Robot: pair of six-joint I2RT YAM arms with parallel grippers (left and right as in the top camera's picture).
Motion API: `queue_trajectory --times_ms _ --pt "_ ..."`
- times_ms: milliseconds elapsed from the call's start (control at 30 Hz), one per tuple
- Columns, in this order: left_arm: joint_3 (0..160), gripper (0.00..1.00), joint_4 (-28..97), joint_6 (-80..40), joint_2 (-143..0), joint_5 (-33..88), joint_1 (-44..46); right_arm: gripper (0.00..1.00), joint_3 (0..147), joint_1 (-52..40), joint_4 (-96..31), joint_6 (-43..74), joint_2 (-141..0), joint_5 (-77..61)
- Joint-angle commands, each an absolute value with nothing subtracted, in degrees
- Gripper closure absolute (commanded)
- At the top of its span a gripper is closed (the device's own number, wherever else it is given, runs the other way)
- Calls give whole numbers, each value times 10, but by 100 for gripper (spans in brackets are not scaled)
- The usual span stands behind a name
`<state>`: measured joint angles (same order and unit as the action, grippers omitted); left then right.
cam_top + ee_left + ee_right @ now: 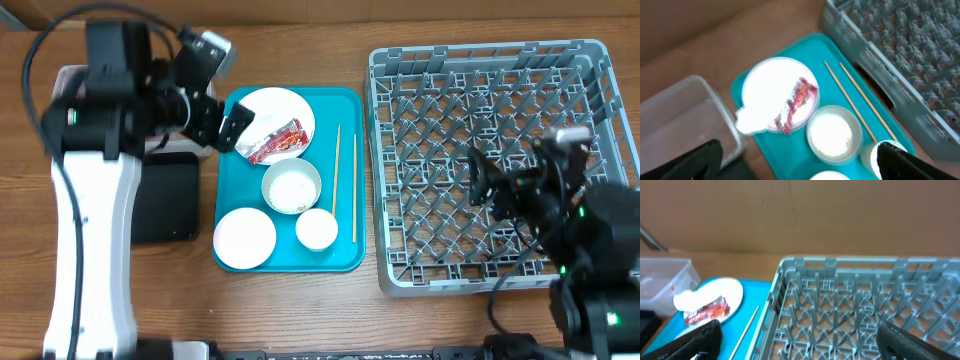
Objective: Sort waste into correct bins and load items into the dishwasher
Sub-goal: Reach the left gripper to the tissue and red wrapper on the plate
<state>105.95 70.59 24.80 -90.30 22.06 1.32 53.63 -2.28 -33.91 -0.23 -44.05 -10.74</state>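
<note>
My open fingers still hang high above the plate, so next my left gripper should lower, toward the right in the overhead view, onto the napkin beside the wrapper.
A teal tray (232, 180) holds a large white plate (282, 108) with a red-and-white wrapper (275, 143) on it. A crumpled white napkin (752, 120) lies at the plate's edge. Also on the tray are a bowl (291, 186) with whitish rice inside, a small bowl (316, 229), a small plate (244, 238) and two chopsticks (337, 160). My left gripper (225, 125) hovers open and empty over the plate's left edge; its fingers frame the left wrist view (800, 167). My right gripper (490, 185) is open and empty over the grey dish rack (600, 90).
A clear tub (680, 115) stands left of the teal tray, mostly under my left arm in the overhead view. A black tray (165, 195) lies in front of it. The rack (850, 305) holds no dishes. A brown wall rises behind the table.
</note>
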Motion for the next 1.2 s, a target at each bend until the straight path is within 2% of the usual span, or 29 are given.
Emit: queue_trajectory --times_ms 0,67,200,433,600,800,1167 --pt "1162 0 770 294 -980 225 28 0 581 -25 -344 -5 -499 -182" --pt "1209 0 808 294 -1034 199 36 0 586 -25 -341 -4 -532 -212" --pt "1210 0 804 294 -1074 178 36 0 586 -25 -350 0 -569 -212" --pt "1210 0 802 292 -1124 224 38 0 586 -25 -372 0 -607 -222" --pt "1210 0 754 302 -1156 234 39 0 586 -25 -375 0 -608 -222" --pt "1210 0 692 314 -1235 152 48 0 586 -25 -383 0 -608 -222" --pt "1210 0 664 324 -1332 76 79 0 585 -25 -388 0 -619 -220"
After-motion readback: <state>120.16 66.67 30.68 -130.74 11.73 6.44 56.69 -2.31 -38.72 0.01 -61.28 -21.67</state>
